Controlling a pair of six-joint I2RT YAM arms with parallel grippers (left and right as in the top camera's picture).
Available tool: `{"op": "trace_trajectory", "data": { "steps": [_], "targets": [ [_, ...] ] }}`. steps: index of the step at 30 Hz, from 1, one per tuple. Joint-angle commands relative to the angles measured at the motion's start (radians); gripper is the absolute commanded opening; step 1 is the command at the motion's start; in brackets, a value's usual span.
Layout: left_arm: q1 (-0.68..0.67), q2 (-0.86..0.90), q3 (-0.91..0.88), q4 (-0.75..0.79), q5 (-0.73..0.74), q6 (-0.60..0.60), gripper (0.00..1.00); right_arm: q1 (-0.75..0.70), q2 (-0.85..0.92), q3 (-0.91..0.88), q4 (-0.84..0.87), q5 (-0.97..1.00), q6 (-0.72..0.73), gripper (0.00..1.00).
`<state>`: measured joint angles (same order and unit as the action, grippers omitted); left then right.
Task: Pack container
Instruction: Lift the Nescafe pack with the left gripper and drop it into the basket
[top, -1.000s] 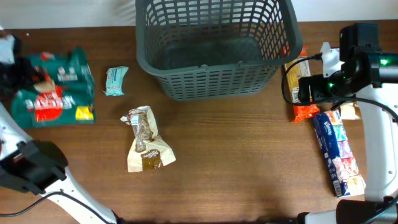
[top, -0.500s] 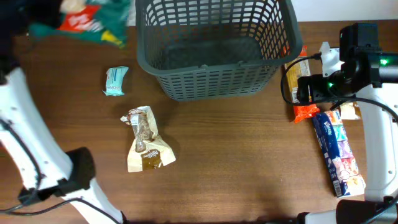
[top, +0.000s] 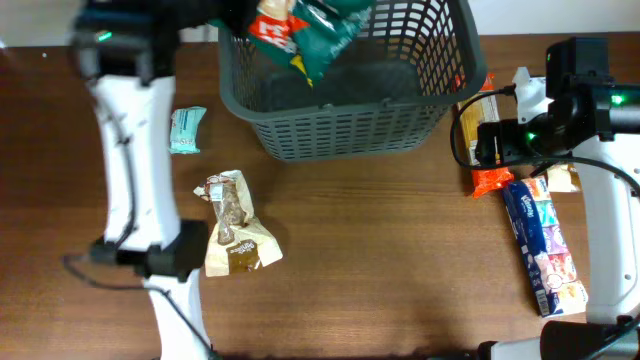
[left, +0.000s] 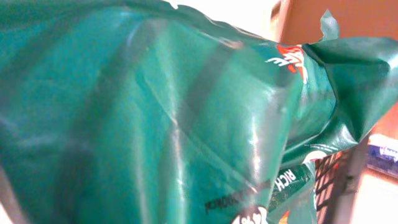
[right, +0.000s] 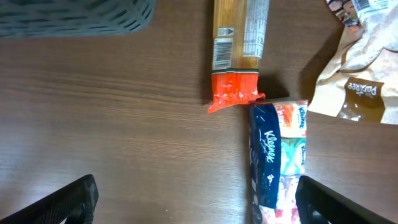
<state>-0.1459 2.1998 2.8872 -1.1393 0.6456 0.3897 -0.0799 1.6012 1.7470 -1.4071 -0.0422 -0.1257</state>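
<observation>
I will next lower the bag in my left gripper to the right in the overhead view and let go of it, because the basket's open bottom is below on that side.
The dark grey lattice basket (top: 340, 132) stands at the back middle of the table; a corner of it shows in the right wrist view (right: 74, 15). My left gripper holds a large green Nescafe bag (top: 312, 30) in the air over the basket's left half. That bag fills the left wrist view (left: 155, 112), with basket lattice (left: 329, 180) below it. My right gripper (right: 196, 202) is open and empty above the table right of the basket, and it also shows in the overhead view (top: 490, 145).
A small teal packet (top: 186, 129) and a brown paper snack bag (top: 233, 225) lie left of the basket. On the right lie an orange-ended packet (right: 239, 37), a Kleenex pack (right: 277, 162) and a brown paper bag (right: 357, 68).
My left arm has lifted the green Nescafe bag from the table's left side and carried it right, over the basket. The right arm has not moved.
</observation>
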Motion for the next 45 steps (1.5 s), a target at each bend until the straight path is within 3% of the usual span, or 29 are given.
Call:
{"op": "trace_trajectory", "data": {
  "steps": [1,9,12,14,17,18,22,27,37,45],
  "targets": [
    [-0.053,0.103,-0.007,0.023,-0.003,0.016,0.02,-0.006,0.000,0.015,0.000,-0.018,0.011,0.99],
    [-0.131,0.265,-0.007,0.048,-0.013,-0.037,0.02,-0.006,0.000,0.015,-0.004,-0.019,0.011,0.99],
    [-0.142,0.290,-0.007,0.048,-0.014,-0.054,0.06,-0.006,0.000,0.015,-0.004,-0.036,0.011,0.99],
    [-0.146,0.297,-0.007,0.048,-0.014,-0.060,0.19,-0.006,0.000,0.015,-0.004,-0.041,0.011,0.99],
    [-0.146,0.297,-0.006,0.048,-0.014,-0.070,0.62,-0.006,0.000,0.015,-0.005,-0.041,0.011,0.99],
    [-0.146,0.296,-0.006,0.048,-0.014,-0.087,0.66,-0.006,0.000,0.015,-0.007,-0.041,0.011,0.99],
    [-0.131,0.286,0.020,0.043,-0.014,-0.190,0.66,-0.006,0.000,0.015,-0.016,-0.040,0.011,0.99],
    [-0.068,0.195,0.095,-0.028,-0.054,-0.195,0.65,-0.006,0.000,0.015,-0.030,-0.040,0.011,0.99],
    [0.047,-0.084,0.129,-0.314,-0.581,-0.183,0.70,-0.006,0.000,0.015,-0.033,-0.041,0.011,0.99],
    [0.204,-0.288,-0.019,-0.406,-0.591,-0.195,0.71,-0.006,0.000,0.015,-0.034,-0.045,0.011,0.99]
  ]
}}
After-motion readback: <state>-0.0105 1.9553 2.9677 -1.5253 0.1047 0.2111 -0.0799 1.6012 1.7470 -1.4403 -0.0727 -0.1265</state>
